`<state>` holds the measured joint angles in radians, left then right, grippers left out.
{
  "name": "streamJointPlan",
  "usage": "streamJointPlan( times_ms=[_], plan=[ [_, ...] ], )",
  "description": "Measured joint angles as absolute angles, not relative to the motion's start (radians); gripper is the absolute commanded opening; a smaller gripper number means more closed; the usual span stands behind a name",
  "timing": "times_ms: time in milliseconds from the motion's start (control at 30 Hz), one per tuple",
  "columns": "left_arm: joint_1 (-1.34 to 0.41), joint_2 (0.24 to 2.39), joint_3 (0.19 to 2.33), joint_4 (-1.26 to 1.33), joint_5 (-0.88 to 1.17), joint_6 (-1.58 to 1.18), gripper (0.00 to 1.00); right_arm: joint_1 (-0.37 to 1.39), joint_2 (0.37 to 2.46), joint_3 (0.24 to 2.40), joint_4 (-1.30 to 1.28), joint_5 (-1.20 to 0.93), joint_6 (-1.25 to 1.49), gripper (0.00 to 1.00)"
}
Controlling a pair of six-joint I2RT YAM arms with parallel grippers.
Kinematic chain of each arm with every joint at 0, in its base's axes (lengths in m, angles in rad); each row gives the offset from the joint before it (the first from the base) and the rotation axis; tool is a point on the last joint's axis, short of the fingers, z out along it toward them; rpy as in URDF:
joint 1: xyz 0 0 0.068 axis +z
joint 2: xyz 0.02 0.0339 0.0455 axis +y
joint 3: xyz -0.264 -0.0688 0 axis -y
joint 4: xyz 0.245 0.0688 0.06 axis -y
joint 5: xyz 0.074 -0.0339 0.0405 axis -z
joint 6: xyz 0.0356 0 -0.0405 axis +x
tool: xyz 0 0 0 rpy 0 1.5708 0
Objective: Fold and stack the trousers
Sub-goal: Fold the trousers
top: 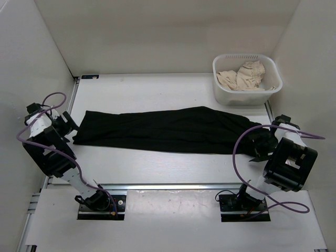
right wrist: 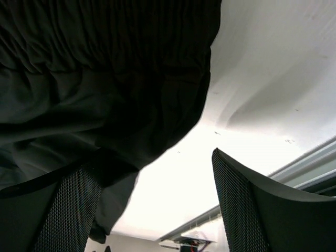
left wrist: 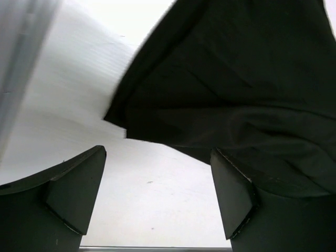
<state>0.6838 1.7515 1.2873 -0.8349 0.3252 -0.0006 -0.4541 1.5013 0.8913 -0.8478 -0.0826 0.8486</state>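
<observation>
My right gripper should next move a little to the right and down to close on the trousers' near edge by the waistband, since cloth overlaps one finger and the gap between the fingers is mostly bare.
The black trousers (top: 168, 129) lie flat across the table, folded lengthwise, hems at the left, waist at the right. My left gripper (top: 70, 124) is open at the hem end; in the left wrist view (left wrist: 157, 202) bare table lies between its fingers and the hem corner (left wrist: 220, 94) sits just ahead. My right gripper (top: 257, 140) is open at the waist end; in the right wrist view (right wrist: 157, 210) the gathered waistband (right wrist: 105, 79) lies ahead of the fingers (right wrist: 68, 210), and nothing is gripped.
A white basket (top: 247, 80) holding a beige cloth garment (top: 244, 77) stands at the back right. White enclosure walls close the left, right and back. Purple cables loop off both arms.
</observation>
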Motion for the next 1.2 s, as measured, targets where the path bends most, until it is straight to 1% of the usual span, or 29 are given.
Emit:
streamJointPlan(
  times_ms=[133,200,333,367,433,467,500,600,667,767,800,900,933,1000,1033,1200],
  plan=[
    [0.675,1.780,1.287,-0.839,0.368,-0.001,0.90,-0.454,1.501,0.886,-0.825,-0.081,0.865,0.84],
    [0.667,1.809,1.291,-0.841,0.371,-0.001,0.86,-0.454,1.505,0.886,-0.811,-0.081,0.870,0.84],
    [0.662,1.861,1.298,-0.838,0.363,-0.006,0.63,-0.454,1.529,0.886,-0.797,-0.081,0.880,0.84],
    [0.661,1.871,1.303,-0.837,0.357,-0.005,0.45,-0.454,1.535,0.886,-0.794,-0.081,0.882,0.84],
    [0.656,1.879,1.319,-0.834,0.347,-0.008,0.30,-0.454,1.544,0.886,-0.786,-0.081,0.884,0.84],
    [0.654,1.880,1.327,-0.834,0.342,-0.006,0.25,-0.454,1.549,0.886,-0.784,-0.081,0.884,0.83],
    [0.651,1.880,1.337,-0.832,0.339,-0.006,0.20,-0.454,1.553,0.886,-0.783,-0.081,0.884,0.83],
    [0.637,1.880,1.355,-0.821,0.317,-0.004,0.18,-0.454,1.563,0.886,-0.784,-0.078,0.883,0.83],
    [0.622,1.880,1.355,-0.818,0.307,-0.004,0.18,-0.454,1.563,0.886,-0.784,-0.069,0.883,0.81],
    [0.604,1.880,1.355,-0.818,0.299,-0.004,0.16,-0.454,1.571,0.888,-0.784,-0.041,0.882,0.69],
    [0.599,1.880,1.355,-0.818,0.299,-0.004,0.16,-0.454,1.578,0.890,-0.785,-0.028,0.883,0.59],
    [0.596,1.880,1.355,-0.817,0.294,-0.004,0.15,-0.454,1.602,0.911,-0.786,0.010,0.885,0.33],
    [0.596,1.880,1.355,-0.815,0.292,-0.004,0.15,-0.454,1.611,0.924,-0.786,0.027,0.889,0.16],
    [0.595,1.880,1.356,-0.815,0.289,-0.004,0.15,-0.454,1.623,0.950,-0.786,0.048,0.884,0.03],
    [0.595,1.880,1.357,-0.815,0.287,-0.004,0.15,-0.454,1.630,0.970,-0.792,0.057,0.883,0.00],
    [0.582,1.880,1.401,-0.816,0.270,-0.004,0.15,-0.430,1.658,1.093,-0.819,0.086,0.874,0.00]
  ],
)
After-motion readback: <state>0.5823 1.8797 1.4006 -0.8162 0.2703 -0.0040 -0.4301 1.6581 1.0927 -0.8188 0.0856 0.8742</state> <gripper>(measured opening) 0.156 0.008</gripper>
